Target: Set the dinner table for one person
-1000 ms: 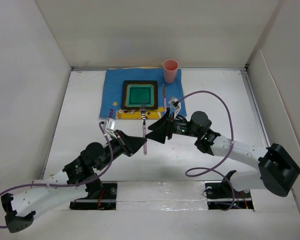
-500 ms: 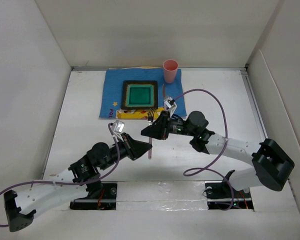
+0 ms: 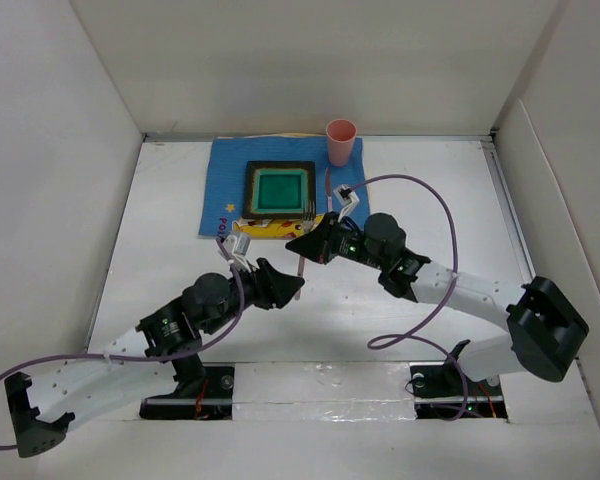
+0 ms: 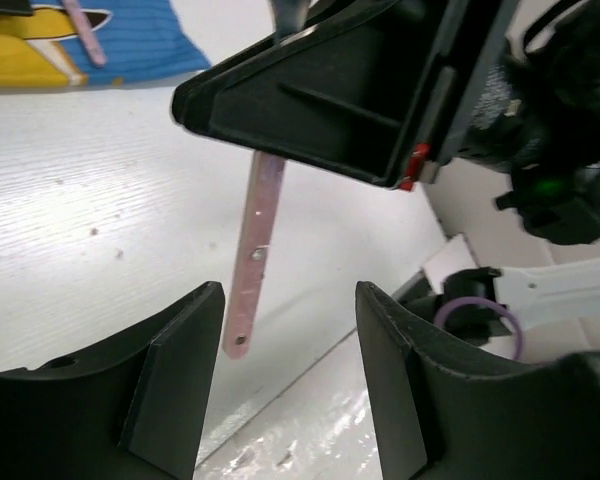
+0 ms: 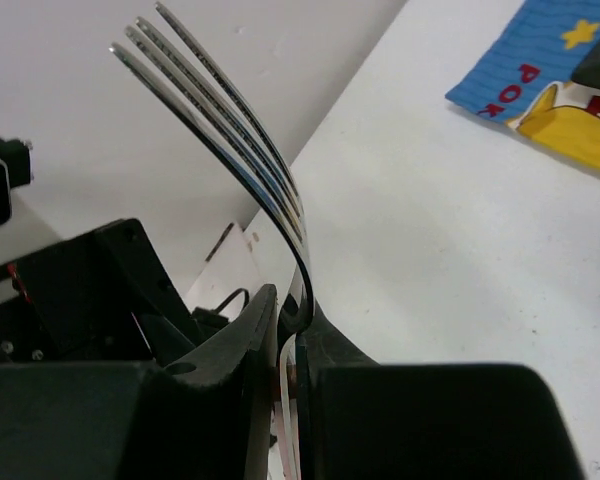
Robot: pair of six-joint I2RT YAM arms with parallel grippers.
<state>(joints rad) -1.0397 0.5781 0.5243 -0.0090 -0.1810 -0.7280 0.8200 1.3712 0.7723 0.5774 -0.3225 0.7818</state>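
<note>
My left gripper goes toward the right gripper next, tilting downward and centering its fingers around the fork handle's end [image 3: 298, 292] [image 4: 239, 332], because the handle's end hangs nearer one finger.
A fork with a pink handle [image 3: 299, 270] hangs above the white dinner table [image 3: 460, 200], just in front of the blue placemat [image 3: 230, 170]. My right gripper [image 3: 306, 244] is shut on the fork's neck, and the steel tines [image 5: 220, 110] rise out of the jaws in the right wrist view. My left gripper [image 4: 288, 300] is open. The handle's tip [image 4: 242, 325] hangs free between the fingers [image 4: 180, 360], closer to the left one and touching neither. A green plate [image 3: 280, 188] lies on the placemat.
A pink cup [image 3: 340, 142] stands at the placemat's far right corner. A pink-handled utensil [image 3: 327, 190] lies along the plate's right side. White walls close in the table on the left, back and right. The two arms' cables loop over the near table.
My right gripper shut on the fork's neck. My left gripper then opened and let go of the handle. The fork has shifted slightly towards the placemat.
</note>
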